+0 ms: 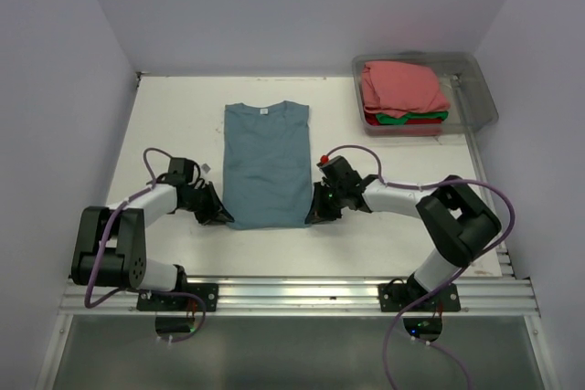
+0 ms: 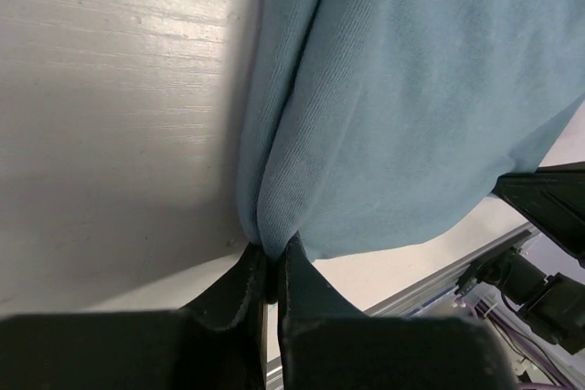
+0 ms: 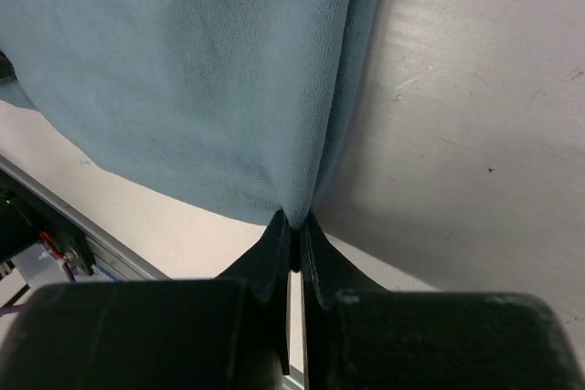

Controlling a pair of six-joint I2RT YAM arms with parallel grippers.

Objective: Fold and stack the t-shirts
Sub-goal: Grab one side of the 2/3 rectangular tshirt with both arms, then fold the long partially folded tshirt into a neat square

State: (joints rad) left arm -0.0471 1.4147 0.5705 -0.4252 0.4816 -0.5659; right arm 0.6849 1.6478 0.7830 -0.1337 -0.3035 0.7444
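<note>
The shirt lies full length and the shirt's collar end [image 1: 240,113] is outward of the left gripper, so the robot will lift the hem corner outward with that gripper and let go of it there.
A slate-blue t-shirt [image 1: 266,163] lies flat on the white table with its sides folded in, collar toward the back. My left gripper [image 1: 222,217] is shut on its near left corner; in the left wrist view the blue cloth [image 2: 384,116] bunches between my gripper's [image 2: 271,258] black fingertips. At the near right corner my right gripper [image 1: 313,216] is shut on the hem, and the cloth [image 3: 201,79] is pinched in its tips [image 3: 294,230]. Folded salmon-pink [image 1: 400,87], green [image 1: 395,119] and red [image 1: 422,122] t-shirts sit stacked in the bin.
A clear plastic bin [image 1: 480,89] stands at the back right of the table [image 1: 174,116]. An aluminium rail [image 1: 292,294] runs along the near edge, carrying both arm bases. Grey walls close in the left, right and back sides.
</note>
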